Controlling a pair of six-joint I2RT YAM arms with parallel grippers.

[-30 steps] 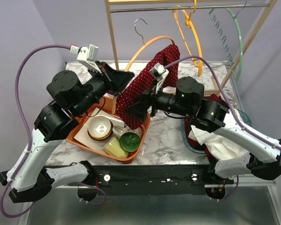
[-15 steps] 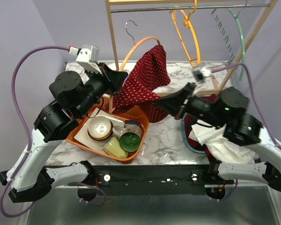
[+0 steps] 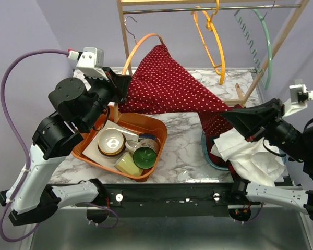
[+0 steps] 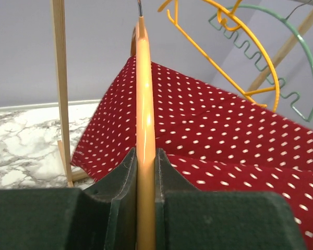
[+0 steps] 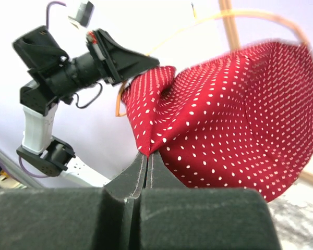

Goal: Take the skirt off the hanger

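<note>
The left gripper moves outward next to set the orange hanger on the metal bar [image 3: 166, 11] beside the yellow hanger. It releases the orange hanger there, since its hook is off the rack.
The skirt [image 3: 172, 88] is dark red with white dots and is stretched taut across the table between both arms. It still hangs over the orange hanger [image 3: 141, 44], whose metal hook stands near the wooden rack post. My left gripper [image 3: 126, 86] is shut on the hanger's orange bar [image 4: 145, 156], with the skirt [image 4: 224, 135] spreading to its right. At the right, my right gripper [image 3: 235, 115] is shut on a pinched edge of the skirt [image 5: 235, 114], cloth held between closed jaws [image 5: 147, 156].
A wooden rack [image 3: 126, 47] at the back carries a yellow hanger [image 3: 215, 36] and a green hanger [image 3: 266, 41]. An orange tray [image 3: 155, 127] with bowls and cups sits front left. A basket [image 3: 211, 156] with white and red cloth sits front right.
My right gripper has shut on the skirt and pulled far to the right, drawing the cloth out flat. The left gripper moved the hanger slightly left.
</note>
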